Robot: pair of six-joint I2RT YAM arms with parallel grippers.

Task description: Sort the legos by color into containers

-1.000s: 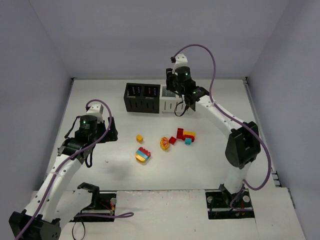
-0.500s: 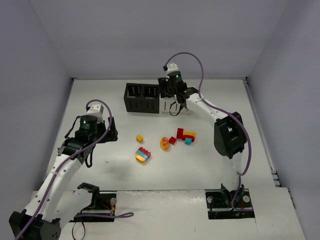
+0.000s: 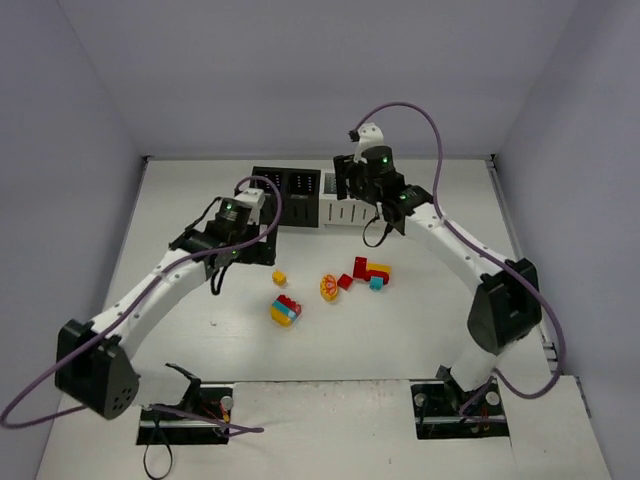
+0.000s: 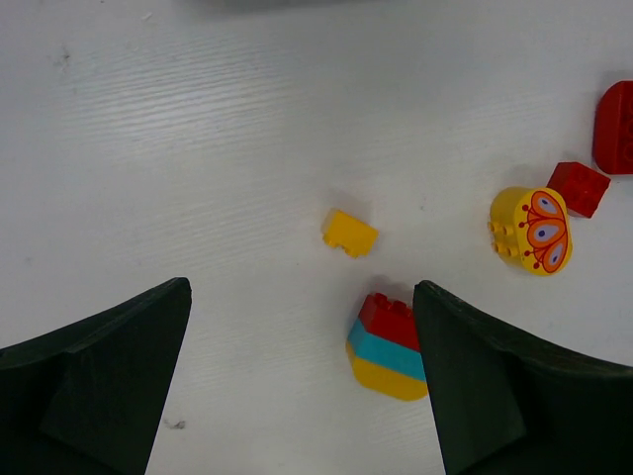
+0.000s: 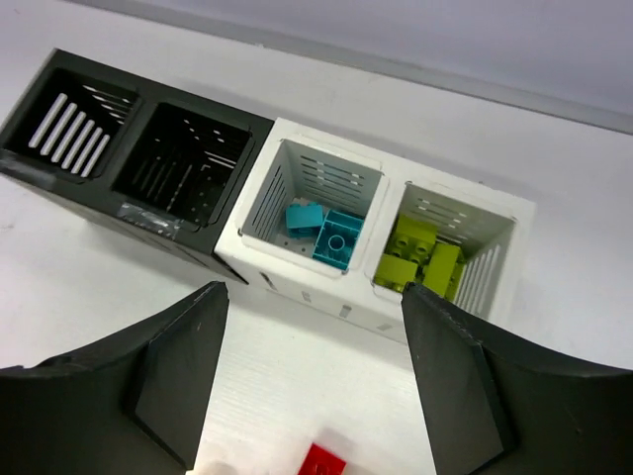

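Observation:
Next, my left gripper should go down and to the right in the top view around the small yellow brick [image 3: 279, 277] [image 4: 348, 233], since the yellow brick lies clear of the stack.
Loose legos lie mid-table: a small yellow brick [image 3: 279, 277], a red-teal-yellow stack [image 3: 285, 310], a round yellow printed piece [image 3: 329, 288], a small red brick [image 3: 345, 281] and a red-yellow-teal clump [image 3: 370, 270]. The containers are two black bins [image 3: 285, 195] and two white bins [image 3: 340, 212]. My left gripper [image 3: 243, 256] is open and empty, above the yellow brick [image 4: 348, 233] and the stack [image 4: 391, 348]. My right gripper [image 3: 368, 205] is open and empty, above the white bins' front. One white bin holds teal bricks [image 5: 326, 230], the other green bricks [image 5: 420, 255]. Both black bins [image 5: 183, 163] look empty.
The left wrist view also shows the printed piece [image 4: 532, 230], a small red brick [image 4: 579, 188] and a red piece [image 4: 615, 114] at its right edge. A red brick [image 5: 321, 461] lies below the right gripper. Grey walls enclose the table on three sides.
My left arm has swung from the left side toward the centre, over the yellow brick and the stack. My right gripper has shifted slightly right at the white bins.

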